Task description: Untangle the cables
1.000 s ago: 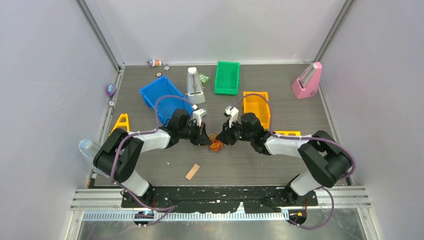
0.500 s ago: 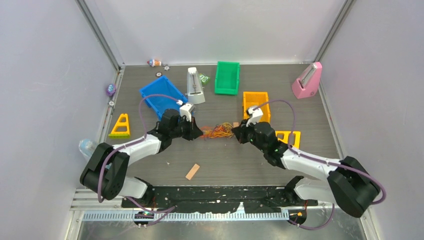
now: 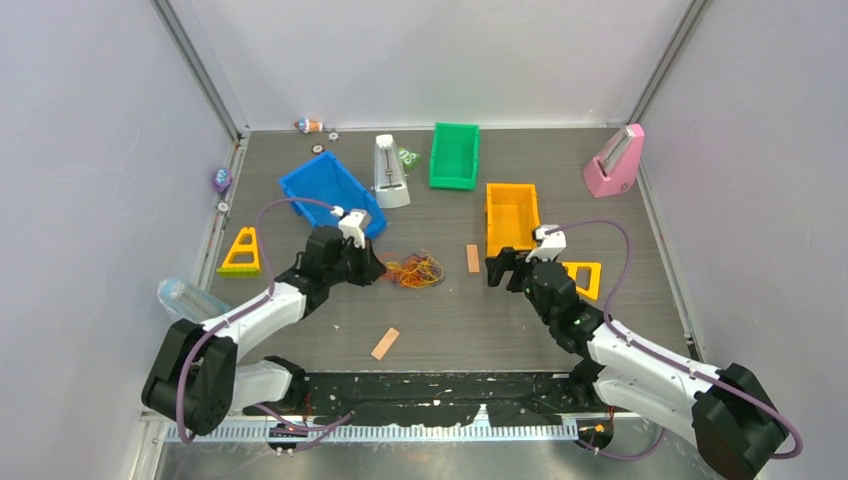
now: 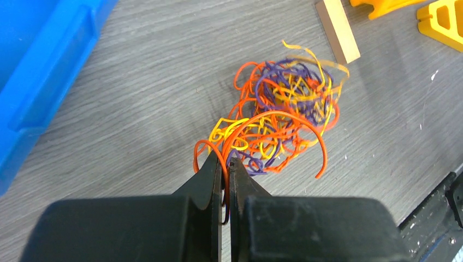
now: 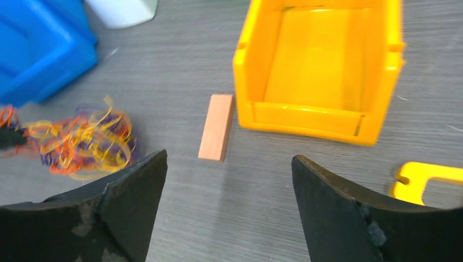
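Note:
I will next move my right gripper to the left in the top view and down onto the tangle's free yellow edge (image 3: 437,271) (image 5: 124,145), because my left gripper is holding the opposite side of the tangle.
The cables (image 3: 415,270) form a loose tangle of orange, yellow and purple strands on the grey table, left of centre. My left gripper (image 3: 376,270) sits at the tangle's left edge, shut on an orange strand. In the left wrist view the orange loop runs between the closed fingertips (image 4: 225,160), and the rest of the cables (image 4: 281,112) spreads out just beyond. My right gripper (image 3: 501,272) stands open well to the right of the tangle, holding nothing. The right wrist view shows the wide-apart jaws (image 5: 229,164) over bare table, with the cables (image 5: 82,142) far left.
A tan strip (image 3: 473,258) lies between the cables and the right gripper; another (image 3: 385,343) lies nearer the front. A blue bin (image 3: 325,190), a yellow bin (image 3: 511,215), a green bin (image 3: 454,155), a white metronome (image 3: 390,172), a pink metronome (image 3: 615,162) and yellow frames (image 3: 241,250) (image 3: 583,275) surround them.
The two grippers drew apart, stretching the tangle. The right gripper then opened, let go of the cables and moved right. The left gripper carried the tangle leftwards.

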`<state>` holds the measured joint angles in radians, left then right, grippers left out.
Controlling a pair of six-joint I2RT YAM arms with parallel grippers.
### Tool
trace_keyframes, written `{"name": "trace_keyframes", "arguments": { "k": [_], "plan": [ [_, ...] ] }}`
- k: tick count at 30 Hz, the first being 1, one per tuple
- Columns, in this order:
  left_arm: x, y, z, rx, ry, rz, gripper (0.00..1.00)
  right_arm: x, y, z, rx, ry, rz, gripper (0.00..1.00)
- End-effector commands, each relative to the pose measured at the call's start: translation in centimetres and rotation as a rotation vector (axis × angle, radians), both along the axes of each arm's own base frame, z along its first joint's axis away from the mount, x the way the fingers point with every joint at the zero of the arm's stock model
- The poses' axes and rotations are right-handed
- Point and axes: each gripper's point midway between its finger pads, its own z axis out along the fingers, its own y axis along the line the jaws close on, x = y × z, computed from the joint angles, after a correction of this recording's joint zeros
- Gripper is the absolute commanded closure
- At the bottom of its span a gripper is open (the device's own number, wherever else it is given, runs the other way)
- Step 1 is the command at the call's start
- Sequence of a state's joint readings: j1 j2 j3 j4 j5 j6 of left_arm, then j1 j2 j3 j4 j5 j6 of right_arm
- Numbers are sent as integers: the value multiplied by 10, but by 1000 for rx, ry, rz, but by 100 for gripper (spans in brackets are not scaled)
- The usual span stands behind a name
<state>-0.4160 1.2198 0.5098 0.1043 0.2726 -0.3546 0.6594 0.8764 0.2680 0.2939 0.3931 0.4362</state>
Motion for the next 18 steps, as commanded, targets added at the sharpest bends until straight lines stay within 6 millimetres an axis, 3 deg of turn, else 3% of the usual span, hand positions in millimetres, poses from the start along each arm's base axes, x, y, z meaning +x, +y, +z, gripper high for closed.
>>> {"name": "trace_keyframes", "arguments": {
  "k": [1, 3, 6, 7, 8, 9, 10, 13, 14, 18],
  "plan": [
    [-10, -5, -6, -16, 6, -59, 100, -10, 35, 12, -69, -41, 262, 9],
    [-13, -10, -11, -24, 36, -85, 100, -13, 50, 13, -70, -29, 343, 8],
    [-15, -13, -13, -35, 43, -102, 82, -15, 78, 14, -56, 7, 475, 7],
    [-16, -13, -12, -39, 37, -104, 77, -14, 83, 5, -66, 41, 494, 7],
    [-17, -13, -10, -45, 22, -103, 71, -11, 92, 13, -50, 32, 526, 7],
    [-18, -12, -8, -52, 7, -105, 62, -9, 97, 4, -59, 65, 541, 7],
    [-19, -13, -5, -62, -15, -106, 52, -7, 106, 10, -47, 60, 569, 7],
    [-15, -9, 11, -71, -71, -81, 22, -1, 124, 1, -49, 98, 614, 10],
    [-13, -8, 18, -66, -89, -76, 16, 1, 131, 6, -37, 91, 634, 11],
    [-5, -9, 46, -40, -159, -94, 12, 4, 151, -4, -15, 132, 676, 17]
  ]
}}
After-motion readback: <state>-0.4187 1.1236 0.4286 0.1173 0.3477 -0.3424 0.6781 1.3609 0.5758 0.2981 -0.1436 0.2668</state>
